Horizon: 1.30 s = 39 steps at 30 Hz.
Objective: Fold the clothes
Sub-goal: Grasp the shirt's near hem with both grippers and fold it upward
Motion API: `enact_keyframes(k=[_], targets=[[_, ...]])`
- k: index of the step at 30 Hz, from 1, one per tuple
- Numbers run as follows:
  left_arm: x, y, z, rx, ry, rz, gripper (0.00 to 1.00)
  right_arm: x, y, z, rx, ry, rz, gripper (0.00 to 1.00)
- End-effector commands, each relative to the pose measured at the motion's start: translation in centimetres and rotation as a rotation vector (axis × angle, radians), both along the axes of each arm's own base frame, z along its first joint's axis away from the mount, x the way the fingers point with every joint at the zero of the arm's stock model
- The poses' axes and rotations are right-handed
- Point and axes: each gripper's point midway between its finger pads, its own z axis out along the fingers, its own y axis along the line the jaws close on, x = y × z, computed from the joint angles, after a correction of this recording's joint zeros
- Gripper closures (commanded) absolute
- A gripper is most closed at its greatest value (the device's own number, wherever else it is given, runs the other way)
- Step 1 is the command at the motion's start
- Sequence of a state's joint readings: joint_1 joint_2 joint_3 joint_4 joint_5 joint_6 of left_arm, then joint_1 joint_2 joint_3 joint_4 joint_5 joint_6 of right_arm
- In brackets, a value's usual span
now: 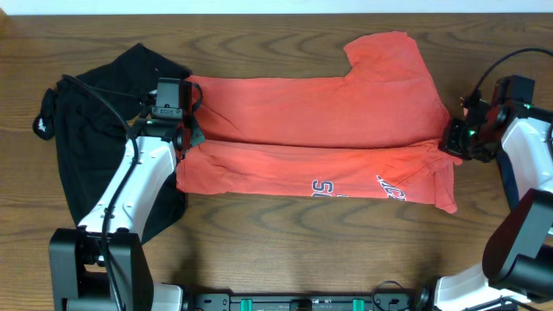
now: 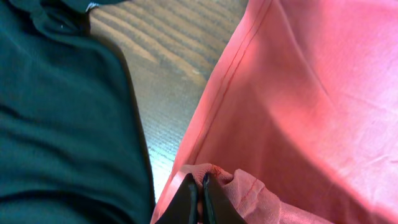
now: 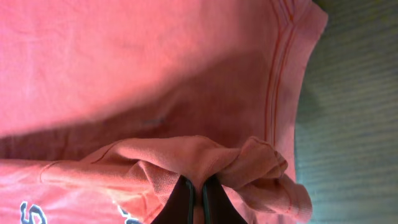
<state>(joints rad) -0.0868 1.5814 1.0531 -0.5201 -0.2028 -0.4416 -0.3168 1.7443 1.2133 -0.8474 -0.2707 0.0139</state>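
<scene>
The T-shirt's front part is already folded over and spread between both grippers, so my right gripper will next lower slightly and open to let go of the pinched red fold (image 1: 439,149) (image 3: 202,157).
A red T-shirt (image 1: 320,112) lies across the middle of the wooden table, its front part folded over so blue-and-white lettering (image 1: 321,187) shows near the front edge. My left gripper (image 1: 186,138) is shut on the shirt's left edge, pinching a bunch of red cloth (image 2: 214,177). My right gripper (image 1: 451,142) is shut on the shirt's right edge, with a fold of red cloth (image 3: 205,158) between its fingers. A black garment (image 1: 95,130) lies at the left, also in the left wrist view (image 2: 62,124).
The wooden table (image 1: 259,34) shows bare behind the shirt and along the front. Black cables run over the black garment at the left and by the right arm (image 1: 518,60). The arm bases stand at the front corners.
</scene>
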Motion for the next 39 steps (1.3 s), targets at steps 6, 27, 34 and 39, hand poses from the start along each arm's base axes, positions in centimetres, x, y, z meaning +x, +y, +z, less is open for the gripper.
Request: enact_keyframes(k=[6,27,34,39], targets=[[0.5,0.5,0.1,0.02,-0.02,0.011,0.94,0.7,0.0,-1.7,0.006,0.012,0.01,0.98],[-0.2,0.5,3.1,0.108,0.059,-0.167,0.02,1.2,0.4,6.3,0.002,-0.041,0.085,0.44],[1.2,-2.8,10.6,-0.004,-0.033,-0.354,0.02,1.6,2.2,14.8,-0.054,-0.143,0.18,0.31],[4.3,-4.0,14.3,-0.005,-0.047,-0.457,0.02,2.9,4.0,18.5,-0.172,-0.206,0.229,0.34]])
